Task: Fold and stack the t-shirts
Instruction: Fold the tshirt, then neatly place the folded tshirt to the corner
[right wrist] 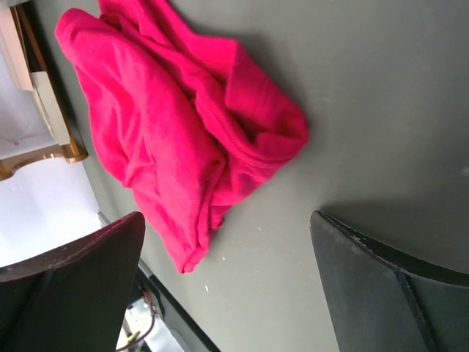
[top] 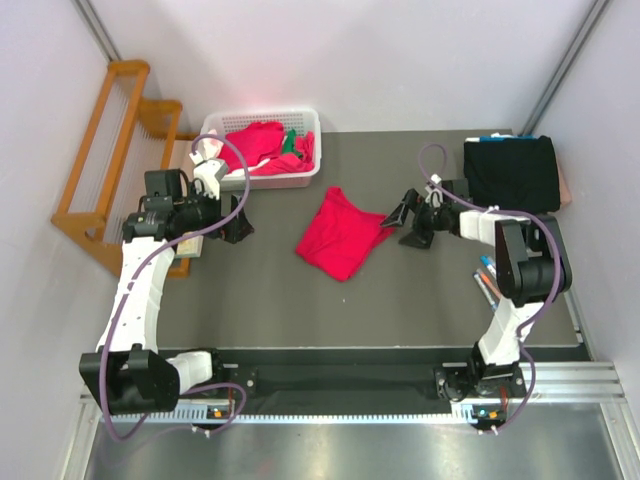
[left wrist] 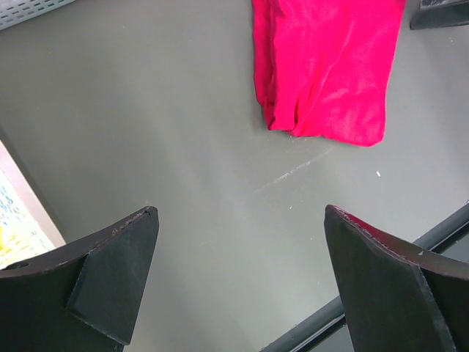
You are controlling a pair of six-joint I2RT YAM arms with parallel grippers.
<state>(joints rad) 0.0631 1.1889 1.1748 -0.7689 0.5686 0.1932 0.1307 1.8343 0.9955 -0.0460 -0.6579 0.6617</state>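
The red t-shirt's bunched corner (top: 383, 229) (right wrist: 277, 140) juts out toward my right gripper, so the gripper slides to the left in the top view onto it next.
A crimson red t-shirt (top: 340, 233) lies roughly folded in the middle of the dark table; it also shows in the left wrist view (left wrist: 326, 66) and the right wrist view (right wrist: 176, 139). More red t-shirts (top: 262, 143) with a bit of green (top: 289, 140) are heaped in the white basket (top: 306, 172). A black t-shirt (top: 512, 171) lies folded at the back right. My right gripper (top: 400, 222) stands open just right of the red shirt, nothing between its fingers (right wrist: 381, 286). My left gripper (top: 240, 218) is open and empty, well left of the shirt, over bare table (left wrist: 220, 183).
A wooden rack (top: 110, 150) stands off the table's left edge. Pens (top: 486, 280) lie near the right arm's base. A metal rail (top: 400, 385) runs along the near edge. A thick, yellow-printed item (left wrist: 18, 220) lies by the left gripper.
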